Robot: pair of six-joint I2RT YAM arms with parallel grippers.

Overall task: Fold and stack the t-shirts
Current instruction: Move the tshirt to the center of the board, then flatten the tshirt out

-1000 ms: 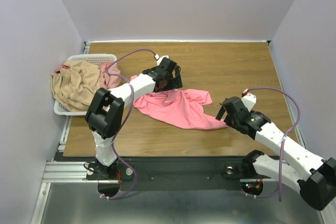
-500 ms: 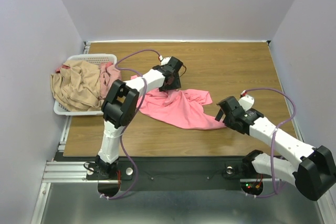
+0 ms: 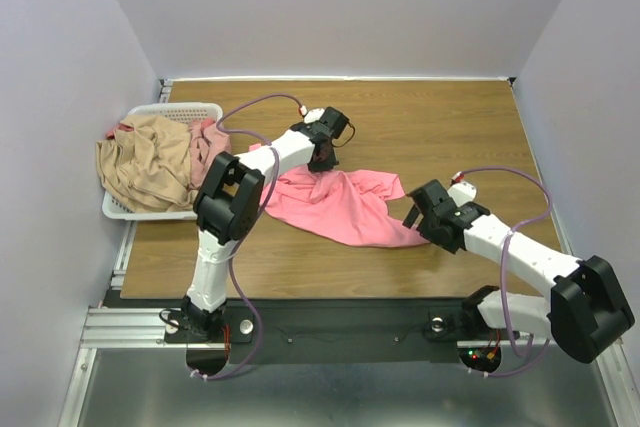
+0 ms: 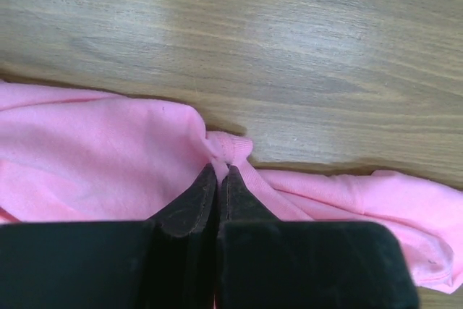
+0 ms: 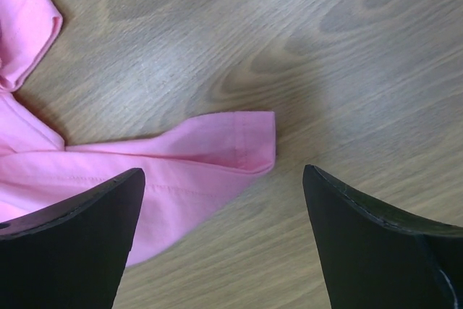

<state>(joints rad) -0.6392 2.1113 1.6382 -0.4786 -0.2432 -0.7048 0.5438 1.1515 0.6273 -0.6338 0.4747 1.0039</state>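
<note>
My right gripper comes down onto the shirt's hemmed corner [image 3: 418, 241] [image 5: 252, 146] next, flat just below its open fingers, and closes there, as the cloth sits between them.
A salmon-pink t-shirt [image 3: 340, 205] lies crumpled and spread on the wooden table. My left gripper [image 3: 323, 160] is at its far edge, shut on a small pinch of the pink cloth [image 4: 228, 148], with both fingers [image 4: 189, 204] pressed together. My right gripper [image 3: 412, 215] stands open at the shirt's right corner. In the right wrist view that hemmed corner [image 5: 239, 142] lies flat on the wood just ahead of the wide-spread fingertips [image 5: 123, 193], untouched. A tan-beige t-shirt [image 3: 150, 162] and a dusty pink t-shirt [image 3: 207, 142] are heaped in the basket.
A white slatted basket [image 3: 185, 109] stands at the table's far left, the tan shirt hanging over its left rim. Bare wood [image 3: 450, 127] stretches behind and to the right of the pink shirt. Grey walls close in three sides.
My left gripper has closed from open onto the far edge of the pink shirt. My right arm has slid slightly left toward the shirt's corner, jaws still wide.
</note>
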